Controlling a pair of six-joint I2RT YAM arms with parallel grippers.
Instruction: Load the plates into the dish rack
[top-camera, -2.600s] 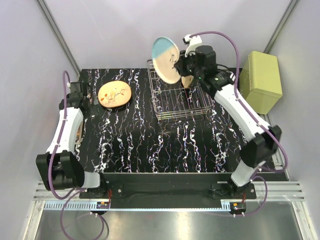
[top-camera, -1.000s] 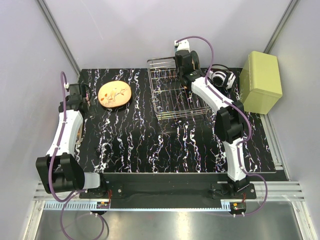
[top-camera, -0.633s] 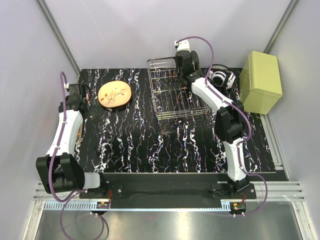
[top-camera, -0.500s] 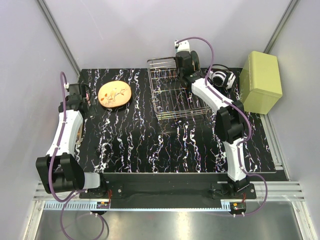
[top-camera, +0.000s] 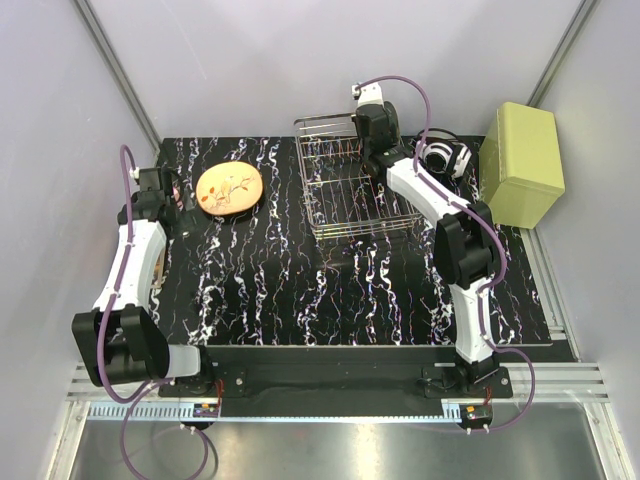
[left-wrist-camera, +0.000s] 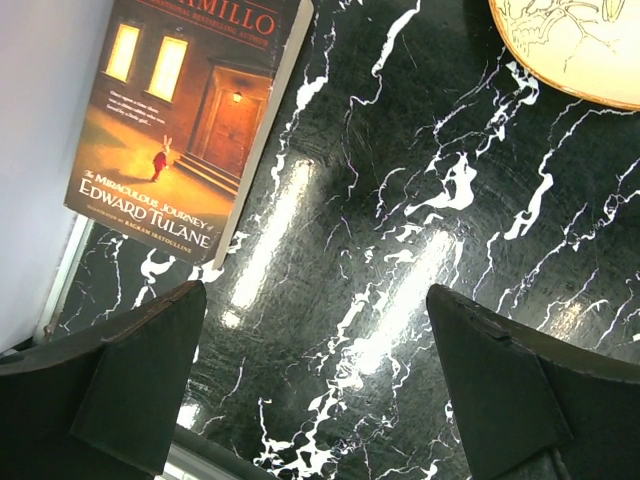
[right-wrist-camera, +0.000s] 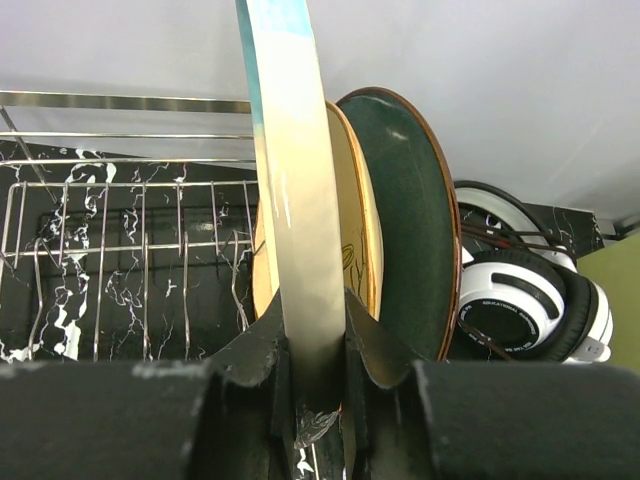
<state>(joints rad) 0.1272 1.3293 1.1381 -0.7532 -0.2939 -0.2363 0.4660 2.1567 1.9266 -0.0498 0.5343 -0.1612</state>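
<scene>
The right gripper needs to lower the upright blue-edged plate into the rack next, beside the tan twig-motif plate, and then open.
My right gripper is shut on the rim of a tan plate with a blue edge and holds it upright, edge-on. Just right of it stand a tan twig-motif plate and the dark teal brown-rimmed plate. The wire dish rack shows behind them in the right wrist view. In the top view the right wrist hides these plates. Another tan twig plate lies flat on the table and also shows in the left wrist view. My left gripper is open and empty above the table.
White headphones lie right of the rack and also show in the right wrist view. A pale green box stands at the far right. A book lies at the table's left edge under my left arm.
The right arm has brought the raised plate down at the rack's far right end, then shifted slightly right. The left arm and the flat plate have not moved.
</scene>
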